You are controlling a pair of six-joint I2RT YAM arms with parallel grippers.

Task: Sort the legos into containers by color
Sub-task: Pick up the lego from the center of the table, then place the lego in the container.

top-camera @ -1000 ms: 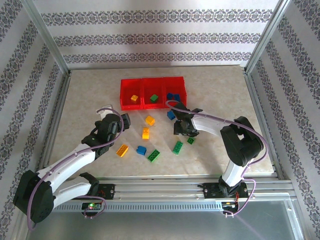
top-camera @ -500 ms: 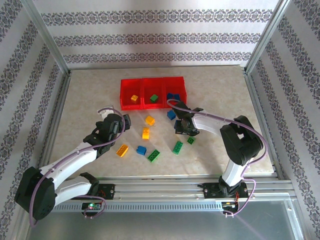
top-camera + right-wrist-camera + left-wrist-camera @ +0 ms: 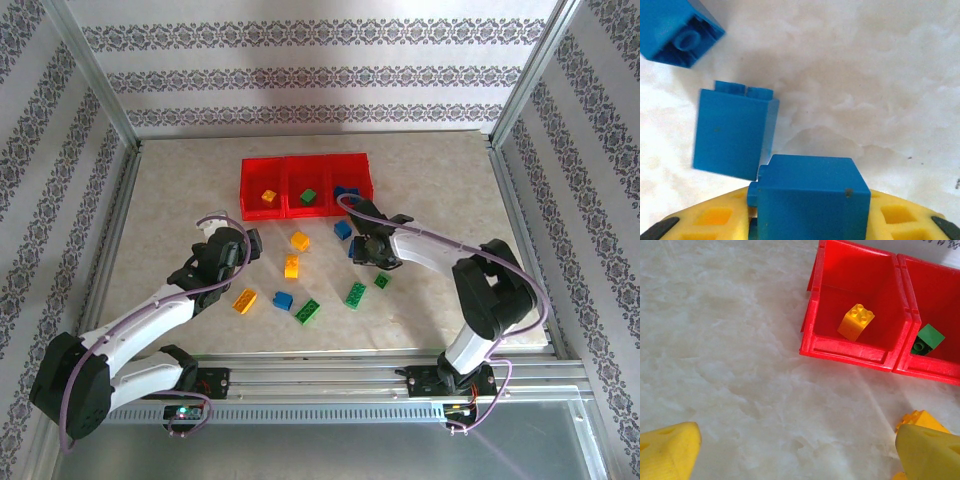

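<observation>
The red bin outward of my right gripper already holds blue, so I should lift the blue lego up and outward over that bin's open middle and let go.
The containers are three joined red bins (image 3: 305, 168) at the back of the table. The left bin (image 3: 855, 347) holds a yellow lego (image 3: 856, 321), the middle one a green lego (image 3: 927, 338), the right one two blue legos (image 3: 345, 192). My right gripper (image 3: 810, 220) is shut on a blue lego (image 3: 810, 192), just above the table in front of the right bin. Two more blue legos (image 3: 735, 132) (image 3: 677, 30) lie beneath it. My left gripper (image 3: 800, 460) hangs open and empty over bare table, short of the left bin, with a yellow lego (image 3: 920, 420) by its right finger.
Loose legos lie between the arms: yellow ones (image 3: 291, 266) (image 3: 244, 301), a blue one (image 3: 283, 300), green ones (image 3: 308, 311) (image 3: 356, 294) (image 3: 382, 281). Metal frame posts and patterned walls border the table.
My right gripper has shifted a little toward the bins with the blue lego in it, and its elbow has swung right. The left arm has barely moved.
</observation>
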